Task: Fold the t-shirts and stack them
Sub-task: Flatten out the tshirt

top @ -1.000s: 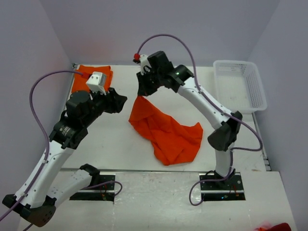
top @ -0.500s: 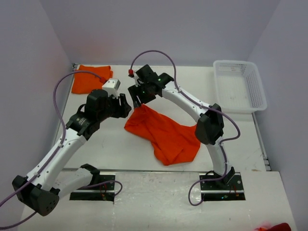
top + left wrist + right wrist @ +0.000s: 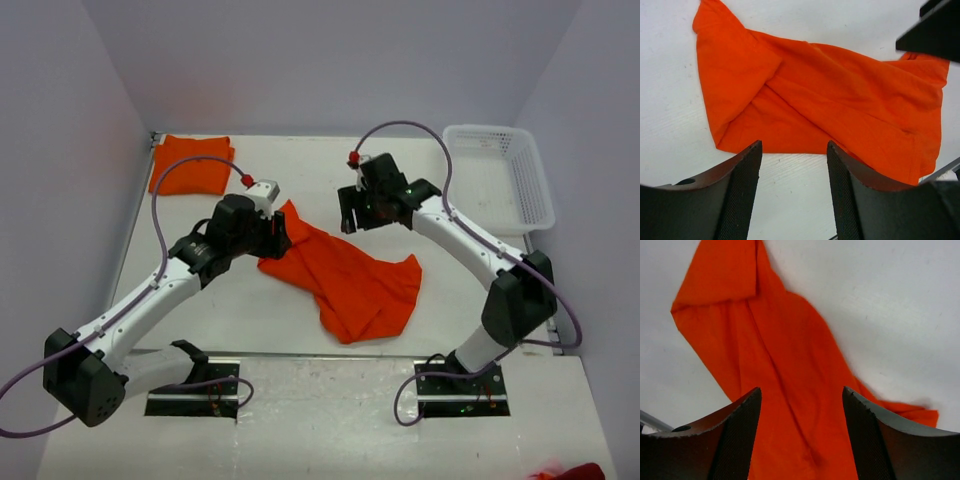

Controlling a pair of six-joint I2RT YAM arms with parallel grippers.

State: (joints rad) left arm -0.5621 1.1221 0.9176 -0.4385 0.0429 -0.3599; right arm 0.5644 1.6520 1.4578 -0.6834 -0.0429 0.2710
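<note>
I should next move my right gripper's open fingers back toward the base and down on both sides of the edge of the orange shirt flap's near corner (image 3: 379, 304) (image 3: 813, 465).
A crumpled orange t-shirt (image 3: 345, 280) lies loose mid-table, one corner pointing to the back left. A second t-shirt (image 3: 190, 165) lies folded at the back left corner. My left gripper (image 3: 278, 240) hovers at the crumpled shirt's left edge. In the left wrist view it (image 3: 794, 150) is open over bare table, just short of the cloth (image 3: 830, 95). My right gripper (image 3: 350, 214) hangs above the table behind the shirt. In the right wrist view it (image 3: 801, 395) is open and empty, with the shirt (image 3: 780, 355) below.
A white lattice basket (image 3: 500, 178) stands at the back right. Purple walls close in the table on the left, back and right. A scrap of red-orange cloth (image 3: 568, 471) shows at the bottom right, off the table.
My right gripper opened, let the shirt corner drop onto the table and swung right. My left arm moved right and nearer, up to the shirt's left edge.
</note>
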